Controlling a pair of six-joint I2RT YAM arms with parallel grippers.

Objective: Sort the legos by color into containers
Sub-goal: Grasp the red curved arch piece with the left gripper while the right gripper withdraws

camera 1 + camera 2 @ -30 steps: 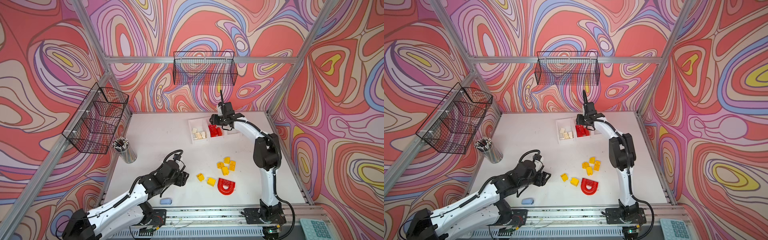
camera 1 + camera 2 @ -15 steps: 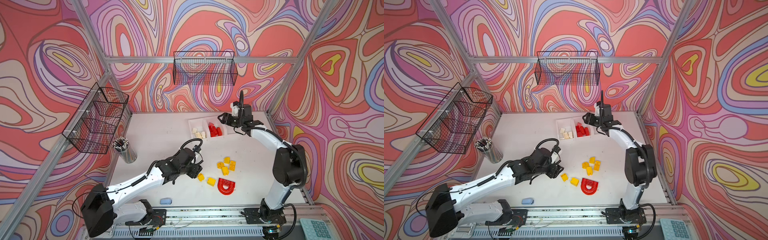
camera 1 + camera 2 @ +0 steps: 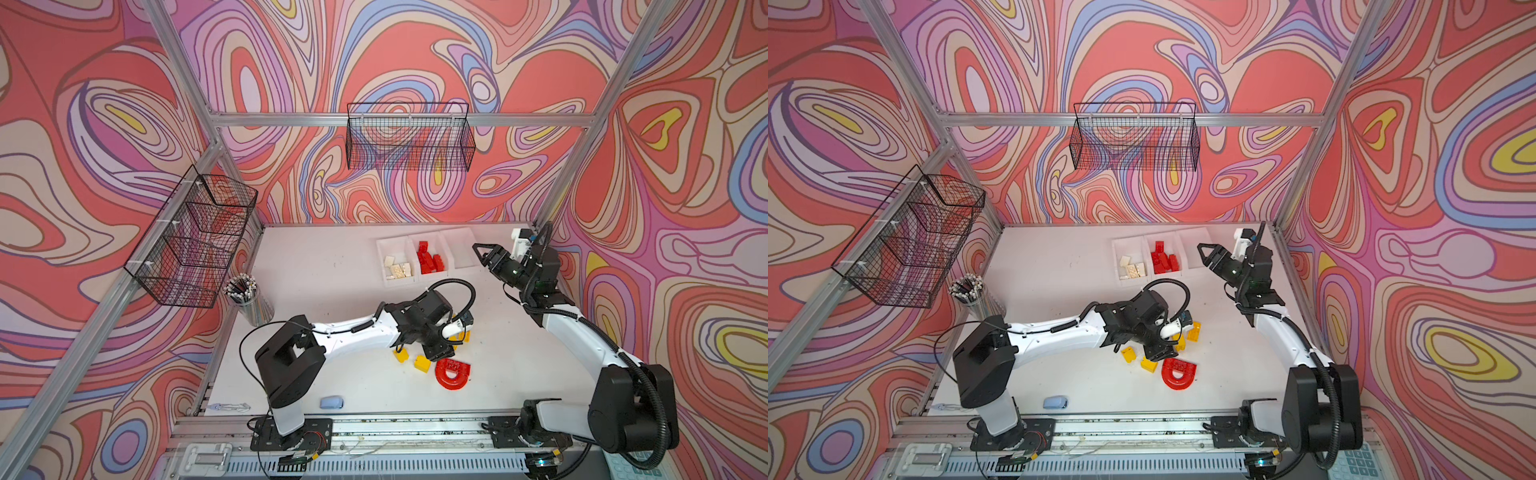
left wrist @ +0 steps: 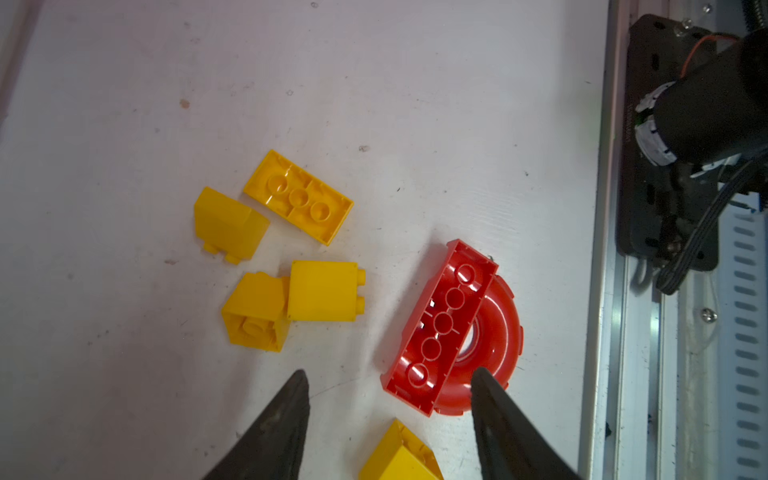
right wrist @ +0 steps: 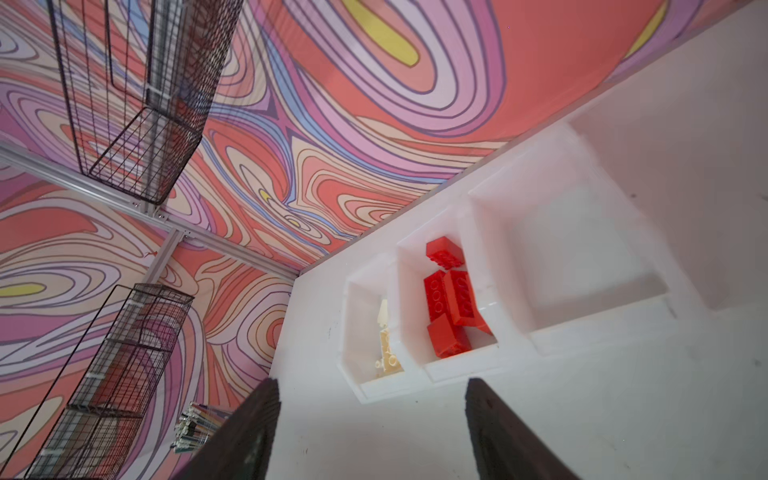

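The left gripper will next go down and back toward the front rail and turn its fingers astride the red arch's straight bar (image 3: 453, 366) (image 4: 441, 326), since that bar lies below the gripper, nearer the rail.
Three joined white containers stand at the back of the table. The left one (image 3: 405, 241) holds cream legos (image 3: 398, 268), the middle one red legos (image 3: 430, 259), and the right one (image 3: 461, 249) looks empty. Several yellow legos (image 4: 299, 201) lie loose mid-table beside the red arch (image 3: 453, 374). My left gripper (image 4: 389, 372) hovers open above them, low. One fingertip (image 4: 478, 374) is over the arch's rim and the other is over bare table, and a yellow brick (image 4: 399, 457) lies below between them. My right gripper (image 3: 481, 254) hangs open and empty just right of the containers.
A metal cup of pencils (image 3: 249, 299) stands at the table's left edge. A pale blue block (image 3: 331, 402) lies near the front rail (image 3: 374, 428). Black wire baskets hang on the left wall (image 3: 195, 237) and the back wall (image 3: 409, 137).
My left arm has reached rightward from the table's left part to above the yellow bricks and arch. My right gripper has drawn back from over the red container to its right side.
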